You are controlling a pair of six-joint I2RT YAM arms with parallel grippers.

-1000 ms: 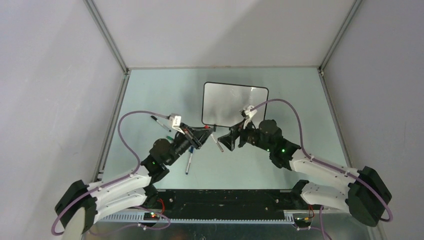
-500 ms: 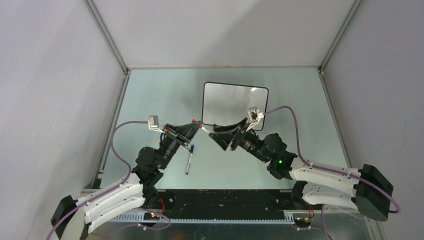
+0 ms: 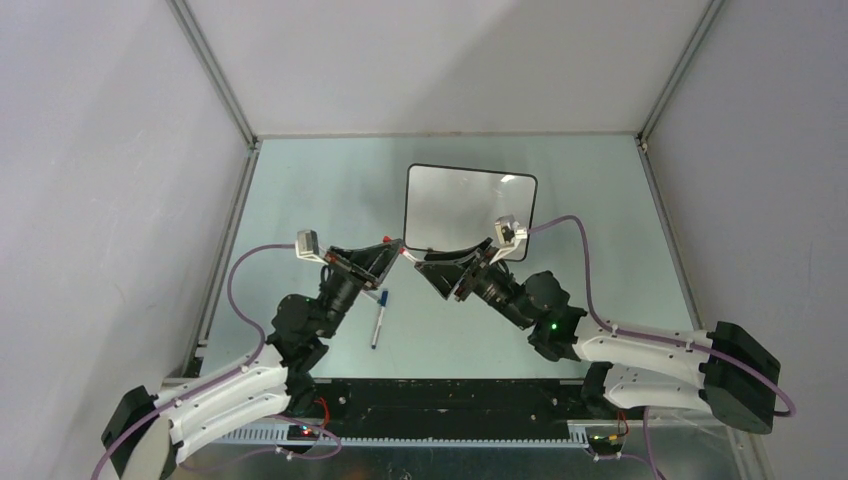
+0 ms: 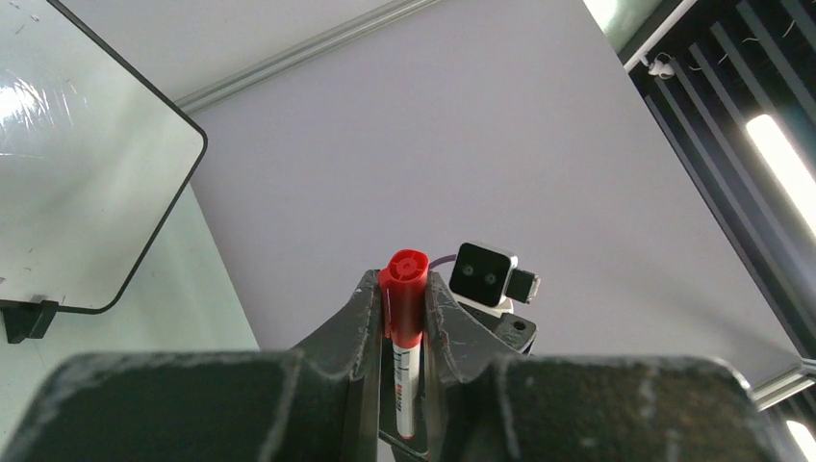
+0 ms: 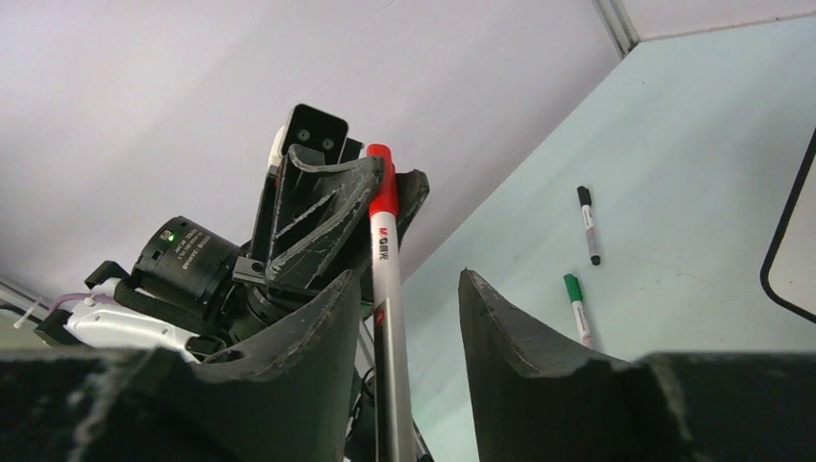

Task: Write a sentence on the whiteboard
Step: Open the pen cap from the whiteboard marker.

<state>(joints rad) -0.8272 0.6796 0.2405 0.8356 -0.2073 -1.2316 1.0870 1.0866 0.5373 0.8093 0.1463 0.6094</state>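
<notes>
The spot on the tabletop beside the whiteboard is below, so my left gripper will next pull the cap off the marker's body (image 5: pixel 385 279), turn downward and lower to release the cap there.
The whiteboard (image 3: pixel 470 205) stands at the middle back, white with a thin black frame. No red sentence shows on it. It also shows in the left wrist view (image 4: pixel 77 164). My left gripper (image 3: pixel 392 250) (image 4: pixel 399 281) is raised and shut on the red cap of a red marker (image 4: pixel 406 289). My right gripper (image 3: pixel 428 268) (image 5: pixel 409 284) faces it tip to tip, jaws open around the marker's white barrel (image 5: pixel 385 279). The barrel lies against the left finger (image 5: pixel 327 318), with a gap to the other finger.
A blue marker (image 3: pixel 378 325) lies on the table below the left gripper. A black marker (image 5: pixel 588 223) and a green marker (image 5: pixel 577 308) lie on the table to the left of the board. Grey walls enclose the table on three sides.
Since one second ago both grippers have lifted and come together in front of the board, and the marker now spans between them. In the last half second little has moved.
</notes>
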